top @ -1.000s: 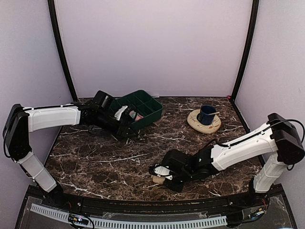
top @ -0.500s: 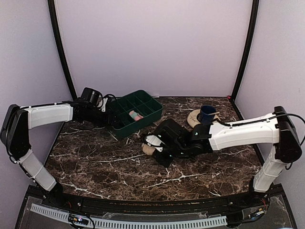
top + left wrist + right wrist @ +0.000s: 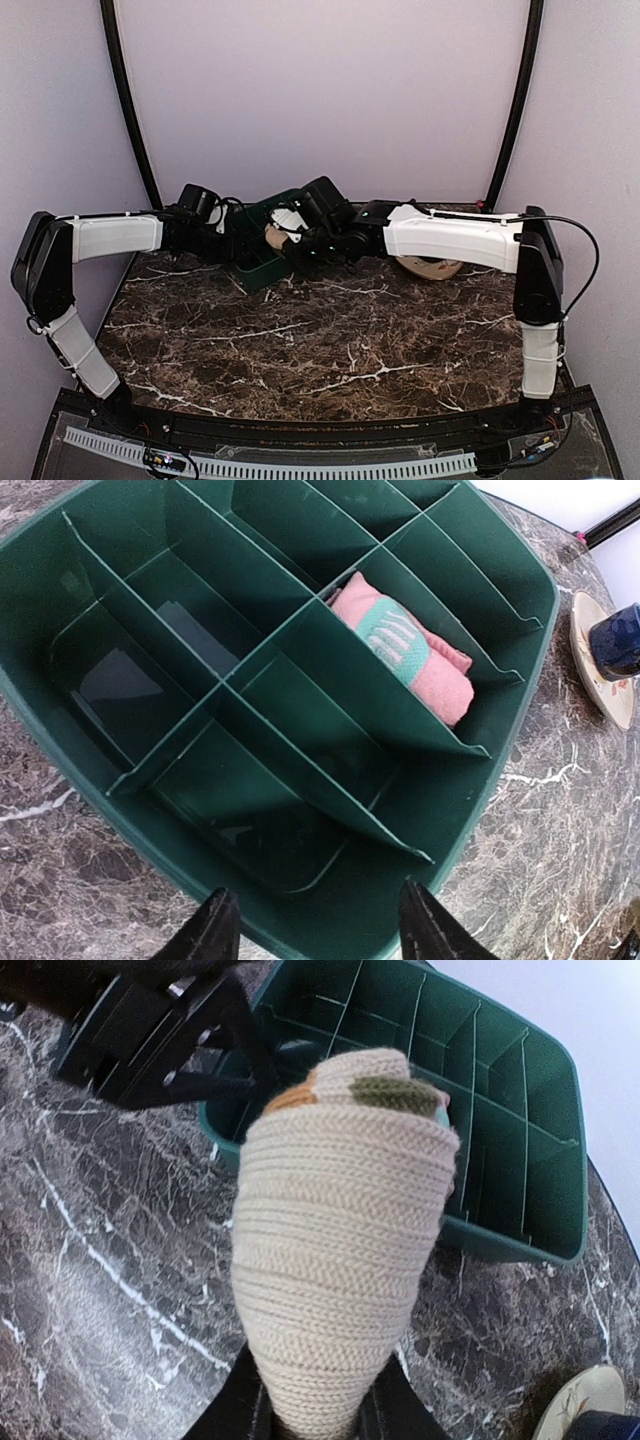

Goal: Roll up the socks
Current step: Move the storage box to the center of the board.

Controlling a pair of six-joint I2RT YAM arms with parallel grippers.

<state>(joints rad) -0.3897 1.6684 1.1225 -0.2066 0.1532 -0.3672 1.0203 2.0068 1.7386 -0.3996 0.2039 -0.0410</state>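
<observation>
My right gripper needs to tip the beige roll downward next over the bin's empty section beside the pink sock, which is below it, and lower the roll in to release.
A rolled tan-beige sock [image 3: 340,1260] fills the right wrist view, and my right gripper [image 3: 320,1415] is shut on its lower end. From above, that roll [image 3: 277,238] hangs over the near edge of the green divided bin [image 3: 252,268] at the back left. A rolled pink sock with a teal and white patch [image 3: 405,650] lies in one compartment of the bin [image 3: 520,740]. My left gripper [image 3: 318,925] is open at the bin's near wall, with nothing between its fingers. From above, it [image 3: 233,246] sits over the left end of the bin.
A cream saucer [image 3: 592,675] carrying a dark blue cup [image 3: 618,640] stands to the right of the bin. From above, the saucer [image 3: 430,268] is partly covered by the right arm. Purple walls close in the marble table at the back and sides.
My right arm has carried the beige roll from the table's front up to the bin at the back left. The left gripper has stayed close to the bin, which still lies flat.
</observation>
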